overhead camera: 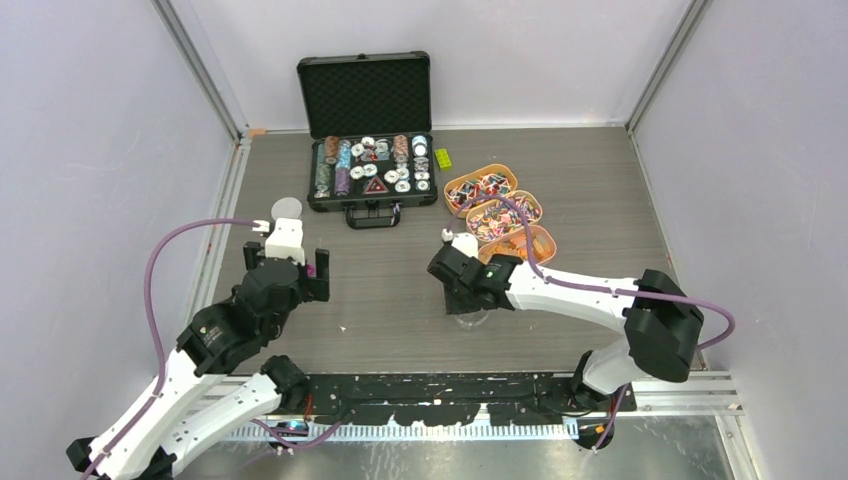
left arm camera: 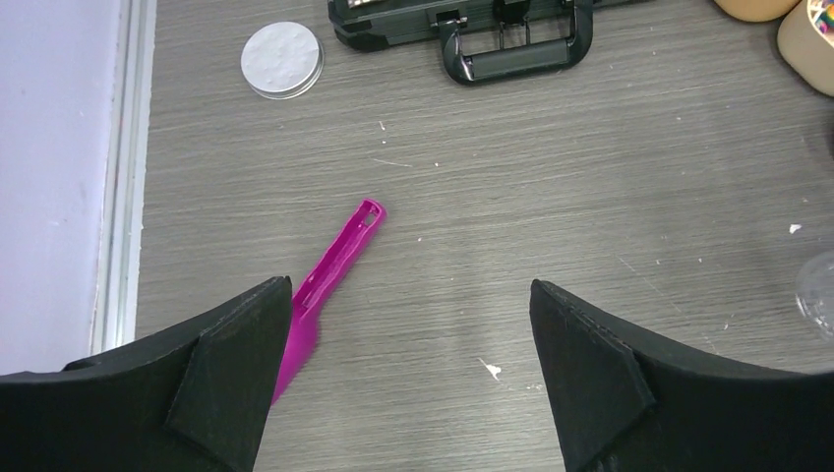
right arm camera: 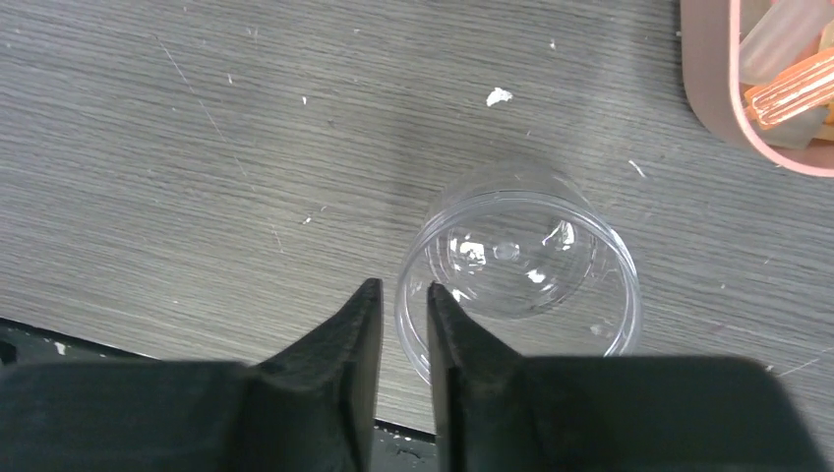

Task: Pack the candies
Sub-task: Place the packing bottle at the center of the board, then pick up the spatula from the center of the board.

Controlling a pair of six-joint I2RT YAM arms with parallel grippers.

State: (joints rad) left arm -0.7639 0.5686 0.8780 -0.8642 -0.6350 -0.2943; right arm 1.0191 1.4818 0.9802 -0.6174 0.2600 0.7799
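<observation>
The scoop's magenta handle (overhead camera: 311, 270) (left arm camera: 336, 263) lies at a slant below, so my left gripper should next turn, lower its open fingers to either side of that narrow handle and close.
The candies (overhead camera: 492, 212), small wrapped sweets in mixed colours, fill three orange trays (overhead camera: 536, 241) at the right back. One tray corner with wrapped candies (right arm camera: 787, 88) shows in the right wrist view. A clear plastic cup (right arm camera: 521, 261) stands upright and empty on the table. My right gripper (right arm camera: 405, 295) straddles its near rim, one finger inside and one outside, with a narrow gap on each side of the wall. A magenta scoop (left arm camera: 329, 270) lies flat on the table. My left gripper (left arm camera: 413, 295) hangs wide open above the table, its left finger beside the scoop's bowl, holding nothing.
An open black case (overhead camera: 370, 170) of poker chips stands at the back, its handle (left arm camera: 516, 49) toward me. A round white lid (left arm camera: 282, 59) lies near the left rail. A small yellow-green block (overhead camera: 443, 158) sits right of the case.
</observation>
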